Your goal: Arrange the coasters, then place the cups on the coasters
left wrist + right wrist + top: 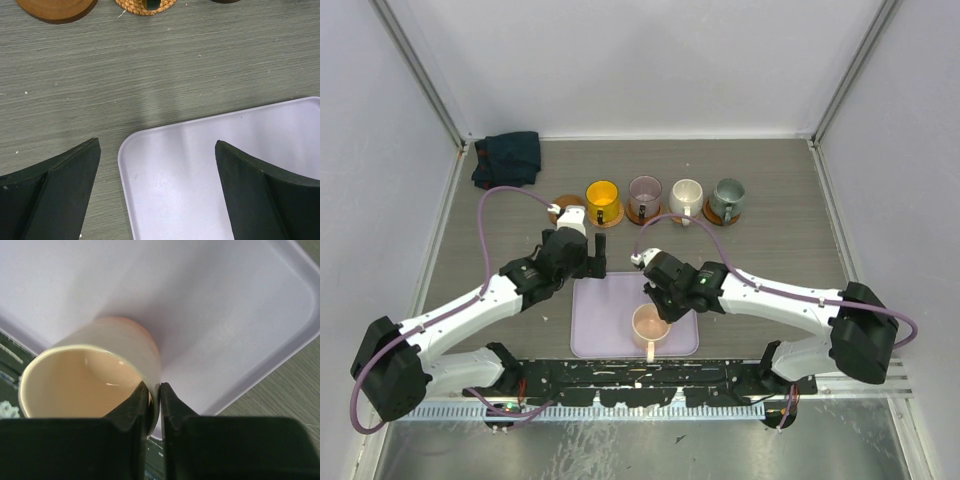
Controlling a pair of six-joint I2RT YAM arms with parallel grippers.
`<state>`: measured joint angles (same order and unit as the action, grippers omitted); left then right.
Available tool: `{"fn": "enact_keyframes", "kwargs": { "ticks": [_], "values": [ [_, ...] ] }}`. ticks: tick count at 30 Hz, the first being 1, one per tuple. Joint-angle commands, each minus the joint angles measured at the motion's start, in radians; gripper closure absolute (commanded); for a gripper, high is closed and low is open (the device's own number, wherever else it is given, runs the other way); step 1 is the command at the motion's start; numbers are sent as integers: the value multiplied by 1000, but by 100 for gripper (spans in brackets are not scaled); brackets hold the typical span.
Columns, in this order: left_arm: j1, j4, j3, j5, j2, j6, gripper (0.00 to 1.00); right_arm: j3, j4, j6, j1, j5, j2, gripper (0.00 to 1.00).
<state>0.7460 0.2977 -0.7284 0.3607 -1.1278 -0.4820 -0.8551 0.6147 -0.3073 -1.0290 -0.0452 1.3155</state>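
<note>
My left gripper should next move back and down onto the pale pink cup's handle (pixel 651 351), because the handle is below my gripper and to its right in the top view.
A pale pink cup (pixel 651 326) (pixel 95 372) stands on the lavender tray (pixel 605 335) (pixel 225 315). My right gripper (pixel 654 303) (pixel 155 389) is shut on its rim wall, one finger inside and one outside. In a row behind stand the yellow-orange cup (pixel 603 199), purple cup (pixel 644 194), cream cup (pixel 686 196) and grey-green cup (pixel 727 198), each on a coaster. An empty brown coaster (pixel 564 205) (pixel 55 9) lies at the row's left end. My left gripper (pixel 592 264) (pixel 157 145) hangs open over the tray's far left corner (pixel 125 150), holding nothing.
A dark folded cloth (pixel 507 158) lies at the back left corner. White walls close the table on three sides. A woven coaster's edge (pixel 145 6) shows at the top of the left wrist view. The black mounting rail (pixel 640 380) runs along the near edge.
</note>
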Motion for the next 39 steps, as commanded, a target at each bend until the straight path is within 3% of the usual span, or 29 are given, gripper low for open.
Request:
{"fn": "enact_keyframes", "kwargs": {
  "ticks": [1,3,12,21,28,39],
  "values": [
    [3,-15,-4,-3,7,10,2,-76,-58,-44,-15,-51,28,90],
    [4,-14,-5,-1,9,16,2,-107,-56,-77,-16,-88,36,99],
    [5,-26,8,-39,33,60,2,-217,-68,-202,-26,-331,97,99],
    [63,-84,78,-158,135,103,2,-283,-22,-215,-33,-338,193,85],
    [160,-109,98,-202,210,152,2,-268,-22,-221,-34,-351,190,71],
    [365,-96,102,-103,225,176,2,-254,-43,-232,-33,-392,146,29]
  ]
}}
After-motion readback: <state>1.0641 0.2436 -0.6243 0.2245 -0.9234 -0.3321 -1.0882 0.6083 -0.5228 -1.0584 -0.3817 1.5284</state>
